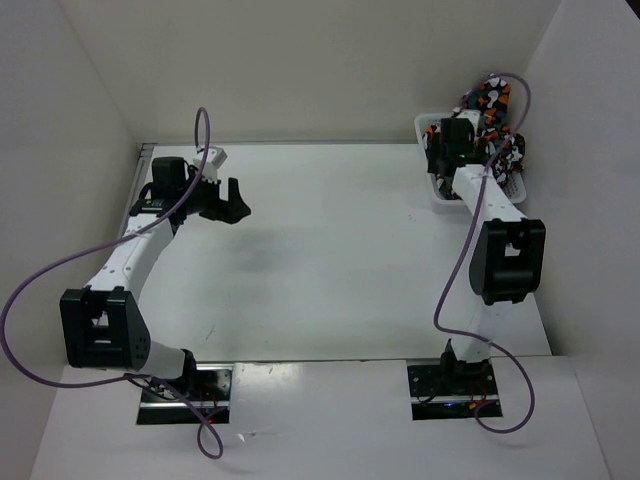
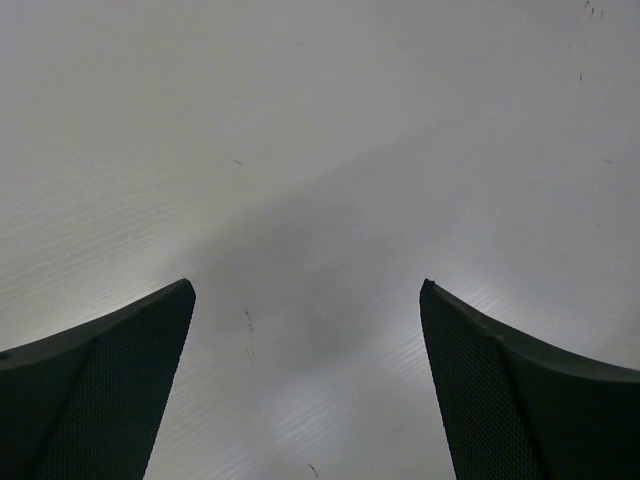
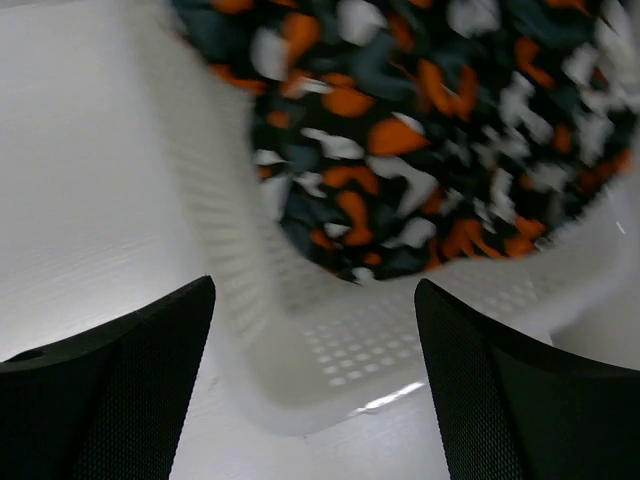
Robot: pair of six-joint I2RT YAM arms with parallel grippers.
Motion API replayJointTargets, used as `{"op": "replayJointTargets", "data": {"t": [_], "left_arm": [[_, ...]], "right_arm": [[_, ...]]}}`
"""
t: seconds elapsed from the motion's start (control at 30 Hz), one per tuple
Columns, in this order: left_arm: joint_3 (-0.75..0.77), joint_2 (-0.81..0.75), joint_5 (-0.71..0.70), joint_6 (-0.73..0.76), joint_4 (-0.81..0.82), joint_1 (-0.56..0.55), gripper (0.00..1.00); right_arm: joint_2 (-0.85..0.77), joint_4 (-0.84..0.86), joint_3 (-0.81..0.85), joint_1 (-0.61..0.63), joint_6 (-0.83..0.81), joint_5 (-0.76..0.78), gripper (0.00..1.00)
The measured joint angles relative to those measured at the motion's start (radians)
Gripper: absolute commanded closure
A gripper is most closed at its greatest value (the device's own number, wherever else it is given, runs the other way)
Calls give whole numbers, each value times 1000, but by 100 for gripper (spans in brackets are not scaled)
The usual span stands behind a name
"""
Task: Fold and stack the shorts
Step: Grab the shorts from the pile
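Note:
My right gripper comes down toward the right in the top view onto the shorts' near edge (image 1: 491, 155) (image 3: 510, 228) next, as its open fingers hover over the basket's near corner.
The shorts (image 1: 492, 110), in an orange, white, black and grey print, are piled in a white lattice basket (image 1: 432, 128) at the far right of the table. In the right wrist view the shorts (image 3: 420, 130) leave the basket's near corner empty (image 3: 330, 340). My right gripper (image 1: 437, 152) is open and empty, hovering over the basket's near corner, also shown in the right wrist view (image 3: 315, 310). My left gripper (image 1: 228, 205) is open and empty above the bare table at the far left, with only white tabletop between its fingertips in the left wrist view (image 2: 307, 290).
White walls enclose the table on the left, back and right. The basket stands against the right wall. A small white camera mount sits on the left arm's wrist at the far left. Purple cables loop from both arms.

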Motion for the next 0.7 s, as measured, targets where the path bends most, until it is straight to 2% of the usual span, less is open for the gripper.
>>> {"op": "replayJointTargets", "data": {"t": [0.13,0.3,0.47,0.7], "left_arm": [[-12,2,-3,0,19,0,0],[-56,2,-4,0,15,0,0],[-68,2,-3,0,9,0,0],[-68,14,0,0,10,0,0]], "right_arm": [[32,-91,64,-96,163,122,9],[33,-91,124,-143,250,180,7],[98,-74,125,-227,244,195,1],[211,-48,125,-245,197,199,2]]}}
